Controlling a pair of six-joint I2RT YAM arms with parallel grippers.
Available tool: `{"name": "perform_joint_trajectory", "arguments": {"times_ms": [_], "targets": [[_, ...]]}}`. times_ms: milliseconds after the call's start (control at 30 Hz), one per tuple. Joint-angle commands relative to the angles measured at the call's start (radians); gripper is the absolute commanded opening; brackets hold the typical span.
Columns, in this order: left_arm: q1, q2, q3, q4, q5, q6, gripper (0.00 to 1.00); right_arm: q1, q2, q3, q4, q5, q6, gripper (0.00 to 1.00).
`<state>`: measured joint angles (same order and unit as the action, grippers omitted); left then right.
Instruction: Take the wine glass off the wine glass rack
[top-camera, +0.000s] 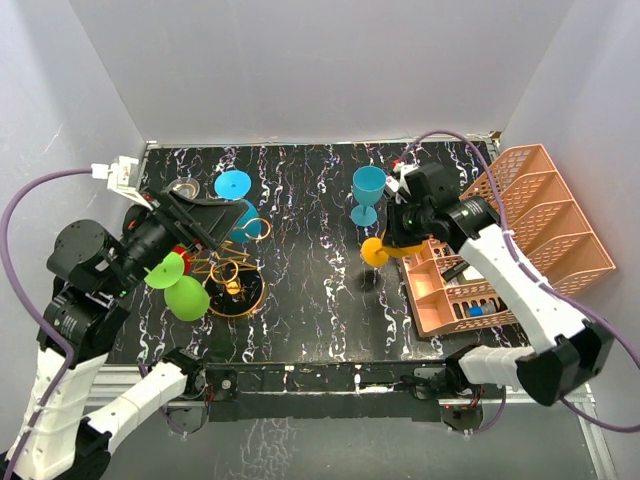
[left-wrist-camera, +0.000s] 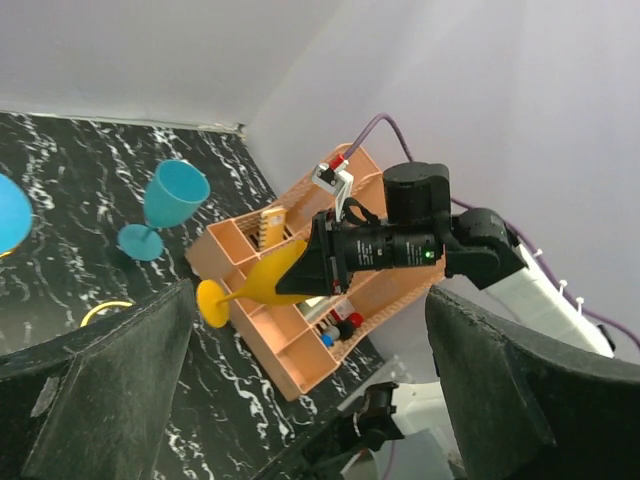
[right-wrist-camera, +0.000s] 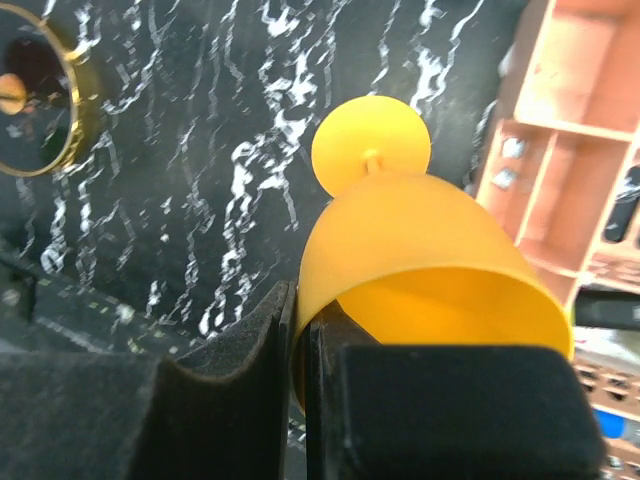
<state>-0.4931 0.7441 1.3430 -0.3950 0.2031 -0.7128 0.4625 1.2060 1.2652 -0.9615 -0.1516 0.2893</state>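
The yellow wine glass hangs tilted sideways, so next I need to lower my right gripper and turn the glass upright, with its foot on the bare table (top-camera: 379, 287) beside the peach mesh organiser.
The gold wire wine glass rack (top-camera: 236, 281) stands on its round dark base at the left; its base also shows in the right wrist view (right-wrist-camera: 35, 100). A green wine glass (top-camera: 186, 296) and a blue wine glass (top-camera: 233, 185) hang on it. My left gripper (top-camera: 215, 215) is open and empty just above the rack, its fingers (left-wrist-camera: 100, 400) wide apart. My right gripper (top-camera: 400, 236) is shut on the rim of a yellow wine glass (right-wrist-camera: 420, 250), held tilted above the table right of centre, foot pointing left. The yellow glass also shows in the left wrist view (left-wrist-camera: 262, 280).
A second blue wine glass (top-camera: 367, 193) stands upright on the black marbled table (top-camera: 310, 300) behind the yellow glass. A peach mesh organiser (top-camera: 520, 235) with small items lies at the right. White walls enclose the table.
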Motion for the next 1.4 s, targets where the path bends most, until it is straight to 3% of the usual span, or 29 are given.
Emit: {"name": "perform_joint_trajectory", "arguments": {"times_ms": [0, 367, 733, 900, 1133, 1367], "targets": [[-0.001, -0.026, 0.059, -0.091, -0.087, 0.101, 0.97, -0.001, 0.104, 0.17, -0.042, 0.161, -0.099, 0.08], [-0.001, -0.041, 0.112, -0.168, -0.142, 0.145, 0.97, -0.002, 0.451, 0.401, -0.125, 0.136, -0.168, 0.08], [-0.001, -0.046, 0.174, -0.247, -0.185, 0.168, 0.97, -0.001, 0.587, 0.433, -0.123, 0.136, -0.186, 0.08], [0.0, -0.031, 0.26, -0.363, -0.259, 0.227, 0.97, -0.001, 0.613, 0.447, -0.111, 0.115, -0.199, 0.09], [-0.001, -0.054, 0.325, -0.502, -0.355, 0.241, 0.97, 0.0, 0.614, 0.454, -0.089, 0.12, -0.216, 0.23], [-0.002, -0.083, 0.372, -0.659, -0.423, 0.189, 0.97, -0.001, 0.585, 0.464, -0.073, 0.116, -0.217, 0.54]]}}
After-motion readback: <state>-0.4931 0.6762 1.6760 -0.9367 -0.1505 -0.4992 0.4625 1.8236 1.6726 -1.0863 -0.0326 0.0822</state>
